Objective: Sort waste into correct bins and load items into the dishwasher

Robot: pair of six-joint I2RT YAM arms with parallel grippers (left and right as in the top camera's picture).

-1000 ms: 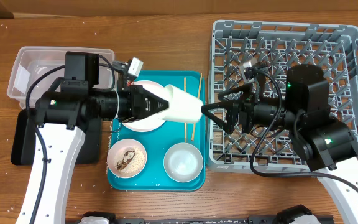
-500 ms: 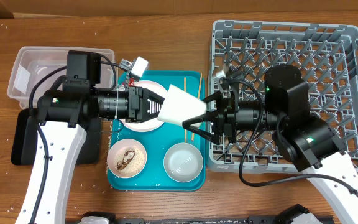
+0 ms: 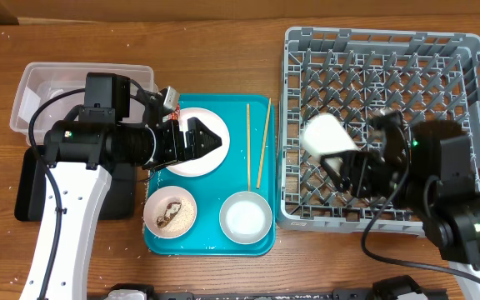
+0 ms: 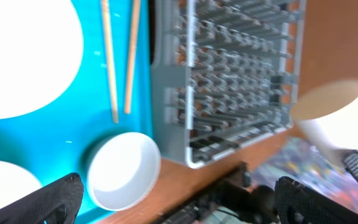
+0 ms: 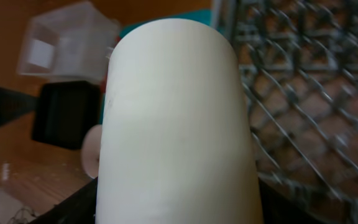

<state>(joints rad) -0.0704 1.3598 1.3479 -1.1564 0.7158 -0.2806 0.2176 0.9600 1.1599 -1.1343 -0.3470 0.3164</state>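
The pink bowl [image 3: 148, 212] holds scrap and rice, so my left gripper will move back from the plate and down onto the bowl's rim facing the white bowl.
My right gripper [image 3: 346, 160] is shut on the small white cup [image 3: 325, 136] and holds it on its side above the grey dishwasher rack [image 3: 373, 50]. In the right wrist view the cup [image 5: 176, 124] fills the frame between the dark fingers [image 5: 73, 208]. My left gripper [image 3: 213, 138] hangs open and empty over the pale plate [image 3: 192, 167]; its pads [image 4: 55, 199] stand far apart. Two chopsticks [image 3: 248, 146] lie on the teal tray beside the plate. A pink bowl [image 3: 148, 212] holds a brown scrap and rice. The white bowl [image 3: 245, 217] sits next to it.
The teal serving tray [image 3: 211, 240] lies between the arms. A clear tub [image 3: 48, 83] stands at the far left, with the black tray [image 3: 32, 192] just in front of it, partly under my left arm. The rack's upright pegs fill the right side.
The cup passed from left gripper to right. The left jaws opened and drew back left over the plate; the right arm carried the cup rightward above the rack.
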